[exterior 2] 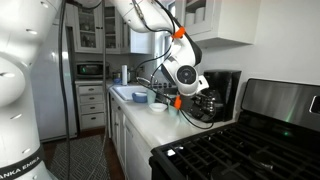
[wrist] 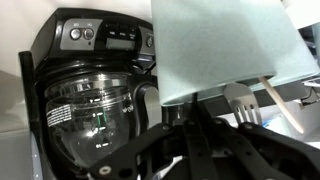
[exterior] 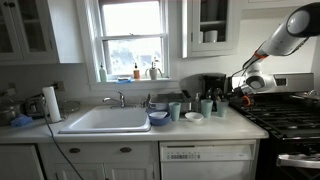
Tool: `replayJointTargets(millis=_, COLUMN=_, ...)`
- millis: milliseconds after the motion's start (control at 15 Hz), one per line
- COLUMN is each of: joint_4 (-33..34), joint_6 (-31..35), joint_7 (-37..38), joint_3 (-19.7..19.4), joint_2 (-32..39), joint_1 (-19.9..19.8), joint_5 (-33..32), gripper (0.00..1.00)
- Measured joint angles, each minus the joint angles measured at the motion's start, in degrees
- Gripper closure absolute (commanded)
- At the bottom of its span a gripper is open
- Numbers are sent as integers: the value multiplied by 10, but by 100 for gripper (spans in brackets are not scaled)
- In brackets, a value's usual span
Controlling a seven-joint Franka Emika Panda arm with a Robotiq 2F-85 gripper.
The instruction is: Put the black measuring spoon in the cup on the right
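I need to lower my gripper a little next, before it's time to release the black measuring spoon, because my gripper is still shut on the spoon and slightly above the height for letting go.
In the wrist view the pale blue-green cup (wrist: pixel 225 50) fills the upper right, very close to my gripper (wrist: pixel 195 118). The fingers are closed together on a thin black stem, the black measuring spoon (wrist: pixel 195 101), whose free end reaches the cup's edge. Its bowl is hidden. In both exterior views the gripper (exterior: pixel 243 97) (exterior 2: pixel 198 103) hangs low over the counter next to the black coffee maker (exterior: pixel 213 85). Three teal tumblers (exterior: pixel 206 106) (exterior: pixel 175 110) stand on the counter to its sink side.
The coffee maker with its glass carafe (wrist: pixel 95 105) stands close by the gripper. A metal fork (wrist: pixel 243 105) and a wooden stick (wrist: pixel 282 105) show beside the cup. Bowls (exterior: pixel 158 117), the sink (exterior: pixel 105 120) and the stove (exterior: pixel 285 115) flank the spot.
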Motion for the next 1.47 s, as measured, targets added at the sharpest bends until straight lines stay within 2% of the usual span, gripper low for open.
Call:
replayJointTargets(millis=467, joint_4=-3, joint_6=0, joint_7=0, joint_3=-6, joint_2=8, joint_1=3, joint_5=-2, gripper=99)
replayJointTargets(millis=533, joint_4=-5, joint_6=0, joint_7=0, joint_3=-8, joint_2=8, joint_1=3, joint_5=-2, gripper=86)
replayJointTargets(millis=600, joint_4=-6, joint_6=0, joint_7=0, joint_3=-10, joint_2=8, joint_1=3, joint_5=-3, gripper=68)
replayJointTargets(millis=867, joint_4=-10, joint_6=0, joint_7=-9, joint_3=-15, joint_2=6, joint_1=3, joint_5=-4, gripper=46)
replayJointTargets(millis=1067, joint_4=-25, joint_6=0, joint_7=-27, joint_3=-16, joint_2=-9, joint_1=4, joint_5=-4, gripper=51)
replayJointTargets(millis=1133, joint_4=-31, joint_6=0, joint_7=-34, joint_3=-16, joint_2=-16, joint_1=6, joint_5=-4, gripper=61)
replayJointTargets(millis=1267, joint_4=-44, joint_6=0, joint_7=-45, joint_3=-16, joint_2=-31, joint_1=10, joint_5=-4, gripper=71)
replayJointTargets(millis=1400, joint_4=-58, joint_6=0, joint_7=-57, joint_3=-16, joint_2=-47, joint_1=15, joint_5=-4, gripper=77)
replayJointTargets(millis=1467, joint_4=-64, joint_6=0, joint_7=-61, joint_3=-16, joint_2=-55, joint_1=17, joint_5=-4, gripper=76)
